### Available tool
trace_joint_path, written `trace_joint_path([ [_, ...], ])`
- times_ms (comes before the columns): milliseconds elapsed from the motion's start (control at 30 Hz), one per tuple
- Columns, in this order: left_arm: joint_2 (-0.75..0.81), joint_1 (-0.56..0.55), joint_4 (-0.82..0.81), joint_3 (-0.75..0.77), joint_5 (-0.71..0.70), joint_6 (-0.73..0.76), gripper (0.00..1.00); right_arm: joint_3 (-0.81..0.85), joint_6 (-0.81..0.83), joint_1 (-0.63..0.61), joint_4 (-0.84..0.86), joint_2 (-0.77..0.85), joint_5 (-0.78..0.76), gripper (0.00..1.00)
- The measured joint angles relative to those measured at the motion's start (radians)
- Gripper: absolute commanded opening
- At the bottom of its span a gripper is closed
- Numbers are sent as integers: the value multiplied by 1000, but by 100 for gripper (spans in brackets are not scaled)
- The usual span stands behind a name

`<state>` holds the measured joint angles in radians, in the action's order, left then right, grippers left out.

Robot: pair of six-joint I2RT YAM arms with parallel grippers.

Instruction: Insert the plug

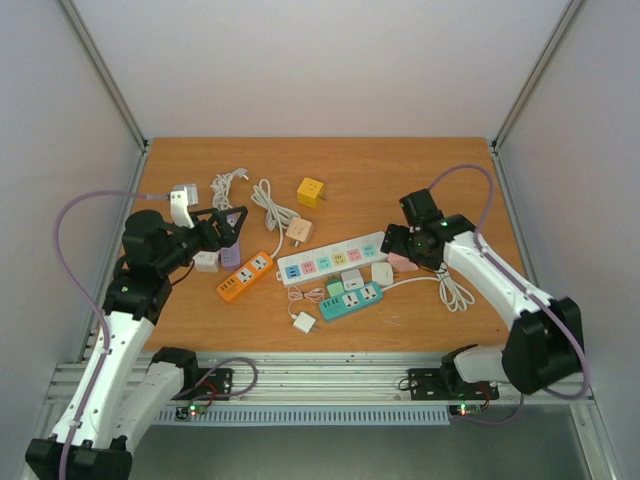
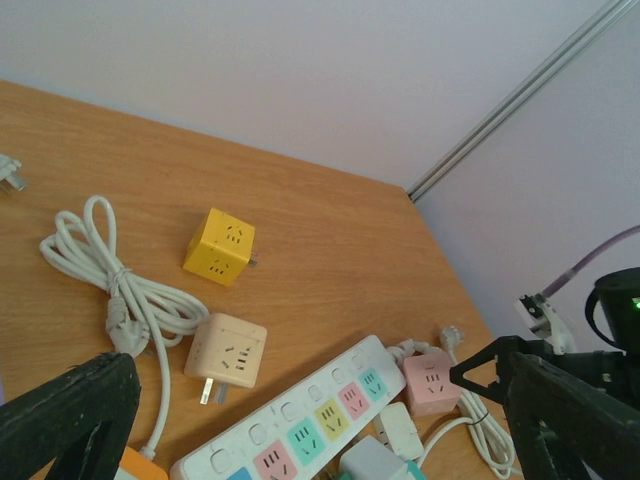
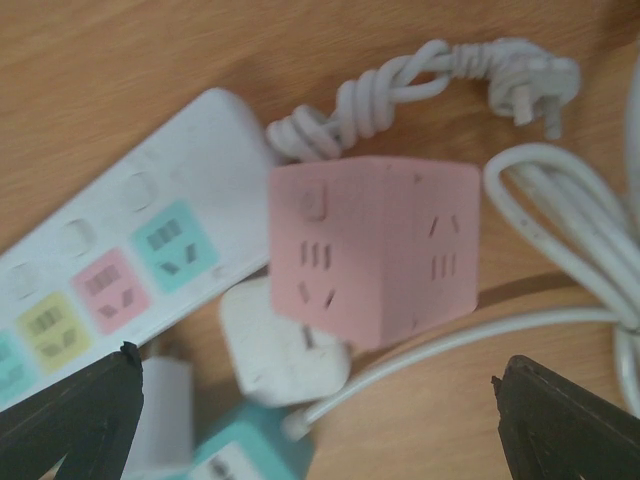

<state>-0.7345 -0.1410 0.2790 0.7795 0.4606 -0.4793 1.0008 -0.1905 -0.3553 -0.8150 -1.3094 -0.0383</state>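
Next I should lower and turn my right gripper to the pink cube (image 1: 401,263) below it, straddling the cube's opposite sides with open fingers, since the cube sits at an angle.
A pink cube plug (image 3: 375,245) rests on the table against the right end of the white power strip (image 3: 130,250), partly over a small white plug (image 3: 280,345). My right gripper (image 3: 318,385) hovers just above the cube, open, with nothing between its fingers (image 3: 565,420). The top view shows that gripper (image 1: 398,243) over the pink cube (image 1: 401,263). My left gripper (image 1: 228,222) is open and empty above the purple power strip (image 1: 231,255), left of the white strip (image 1: 330,258). The left wrist view looks across the white strip (image 2: 300,425) to the pink cube (image 2: 432,385).
A yellow cube (image 1: 311,192) and a peach cube (image 1: 298,232) lie behind the strip. An orange strip (image 1: 246,275) and a teal strip (image 1: 350,300) lie in front. A coiled white cable (image 1: 455,290) lies right of the pink cube. More cables (image 1: 268,203) lie at the back left.
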Motion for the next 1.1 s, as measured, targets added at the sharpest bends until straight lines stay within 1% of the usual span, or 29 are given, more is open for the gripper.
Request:
trace_joint_path([
  [100, -26, 1, -3, -2, 0, 0, 99, 35, -3, -45, -6, -102, -120, 99],
  [267, -28, 7, -8, -2, -2, 0, 99, 132, -3, -127, -51, -243, -304, 98],
  [400, -27, 12, -8, -2, -3, 0, 99, 177, 5, -158, -89, -333, -404, 95],
  [567, -26, 13, -6, -3, -5, 1, 99, 200, 27, -170, -124, -418, -456, 91],
  [667, -26, 14, -5, -3, -7, 1, 99, 204, 37, -181, -138, -452, -465, 90],
  [867, -26, 17, -3, -3, -11, 10, 99, 204, 54, -189, -144, -476, -474, 89],
  [933, -27, 17, -3, -3, -11, 12, 99, 204, 62, -189, -144, -483, -478, 87],
  [1100, -38, 18, 0, -3, -8, 15, 99, 204, 77, -189, -146, -493, -490, 75],
])
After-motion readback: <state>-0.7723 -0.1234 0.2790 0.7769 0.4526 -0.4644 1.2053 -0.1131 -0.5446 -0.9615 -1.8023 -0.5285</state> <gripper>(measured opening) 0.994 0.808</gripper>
